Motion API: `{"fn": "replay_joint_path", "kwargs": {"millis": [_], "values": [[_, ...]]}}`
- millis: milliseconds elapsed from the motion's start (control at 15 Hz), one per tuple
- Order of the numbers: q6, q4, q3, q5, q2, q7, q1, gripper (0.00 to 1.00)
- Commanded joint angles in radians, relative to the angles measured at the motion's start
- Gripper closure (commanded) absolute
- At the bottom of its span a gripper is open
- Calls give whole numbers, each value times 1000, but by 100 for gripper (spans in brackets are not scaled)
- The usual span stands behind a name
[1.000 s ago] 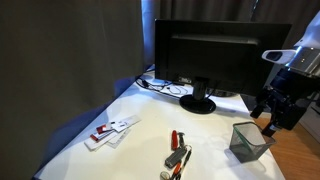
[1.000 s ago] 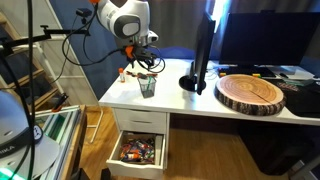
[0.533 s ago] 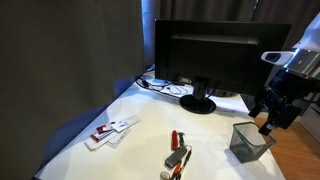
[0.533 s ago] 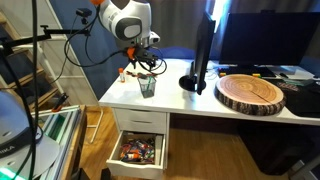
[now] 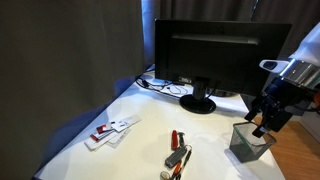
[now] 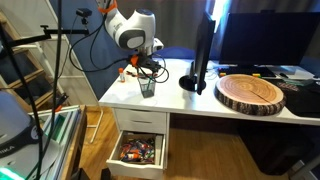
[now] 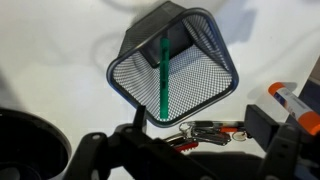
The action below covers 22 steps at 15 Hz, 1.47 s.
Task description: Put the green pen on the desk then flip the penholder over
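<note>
The gripper's fingers are still above the cup's rim, so the open gripper will move down next until they are on both sides of the green pen's upper end (image 7: 165,111) below it.
The penholder (image 7: 175,62) is a dark mesh cup standing upright on the white desk (image 7: 55,40). The green pen (image 7: 163,78) leans inside it. In the wrist view my gripper (image 7: 190,150) is open and empty, its two black fingers spread at the bottom of the frame, just above and beside the cup's rim. In both exterior views the gripper (image 5: 262,124) (image 6: 147,69) hangs right over the penholder (image 5: 248,143) (image 6: 147,88). The pen can be made out in the exterior views.
Red-handled tools with keys (image 7: 195,133) (image 5: 177,155) lie beside the cup. A black monitor (image 5: 215,50) with its stand (image 5: 198,104), cables (image 5: 165,87) and white cards (image 5: 110,130) are on the desk. A wooden slab (image 6: 250,93) lies further along it. A drawer (image 6: 138,150) stands open below.
My arm has shifted a little sideways and lower, bringing the open gripper closer over the penholder. The penholder and pen have not moved.
</note>
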State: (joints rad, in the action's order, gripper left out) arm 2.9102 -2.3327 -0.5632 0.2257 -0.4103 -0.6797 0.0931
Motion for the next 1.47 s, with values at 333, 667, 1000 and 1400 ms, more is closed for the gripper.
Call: {"fn": "replay_joint_path", "kwargs": {"millis": [333,667,1000,1400], "values": [[59,1,-99,-58,-92,3,-125,29],[130,0,-84,-129,-128,36,-131,22],[158,4,-80,-214,-168,65,-141,32],[175,2,-74,-281,-183,111,-149,42]]}}
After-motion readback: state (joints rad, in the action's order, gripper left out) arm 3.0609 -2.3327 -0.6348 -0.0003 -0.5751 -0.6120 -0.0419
